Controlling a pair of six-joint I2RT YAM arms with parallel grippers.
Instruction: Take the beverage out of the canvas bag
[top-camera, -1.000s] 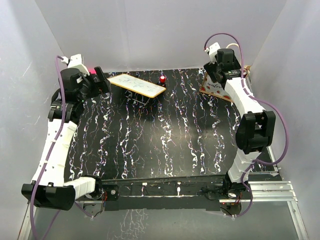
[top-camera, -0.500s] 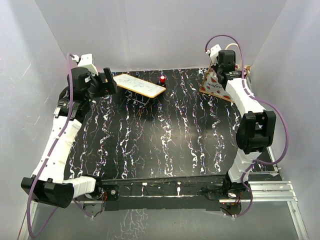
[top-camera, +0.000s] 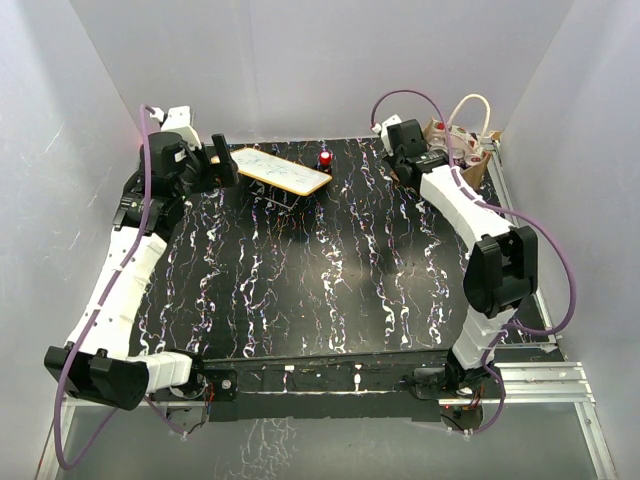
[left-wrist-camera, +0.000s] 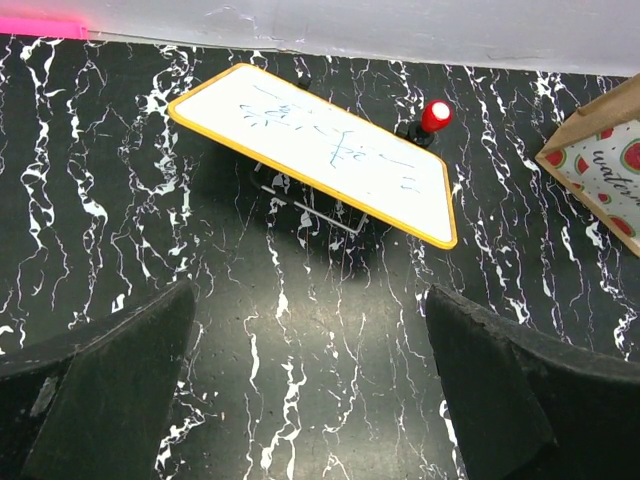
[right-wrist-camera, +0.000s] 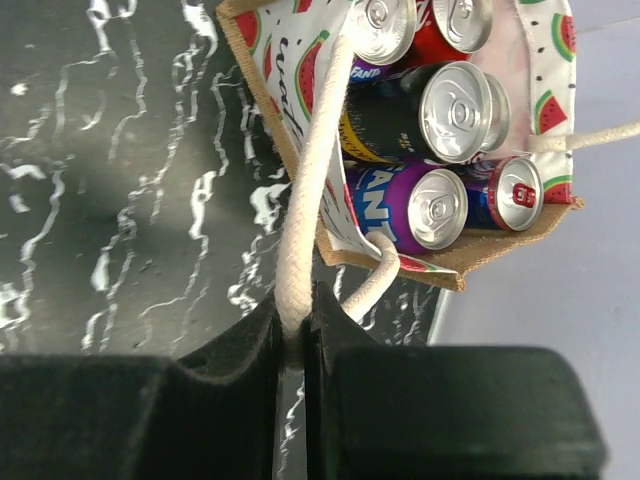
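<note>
The canvas bag (top-camera: 478, 163) needs my right gripper to pull it back and to the left in the top view onto the bare table middle, then release it, as walls crowd the bag's corner of the table.
The canvas bag (top-camera: 478, 163) stands at the back right corner, its watermelon-print side (right-wrist-camera: 300, 70) toward my right wrist camera. Its mouth is open, and several beverage cans show inside: a purple Fanta can (right-wrist-camera: 420, 205), a black-and-yellow can (right-wrist-camera: 440, 115), a blue can (right-wrist-camera: 510, 195) and red ones. My right gripper (right-wrist-camera: 295, 325) (top-camera: 432, 160) is shut on one cream rope handle (right-wrist-camera: 310, 180), which is pinched between its fingers just left of the bag. My left gripper (left-wrist-camera: 310, 400) (top-camera: 222, 160) hangs open over bare table at the back left, nothing between its fingers.
A yellow-framed whiteboard (top-camera: 275, 170) (left-wrist-camera: 320, 150) sits tilted on a wire stand at the back. A small red-capped object (top-camera: 326, 158) (left-wrist-camera: 435, 115) stands behind it. White walls close in the table at the back and on both sides, close by the bag.
My right gripper has shut on the rope handle and swung left, pulling the bag round so that its open mouth and cans show. The left arm shifted slightly right toward the whiteboard.
</note>
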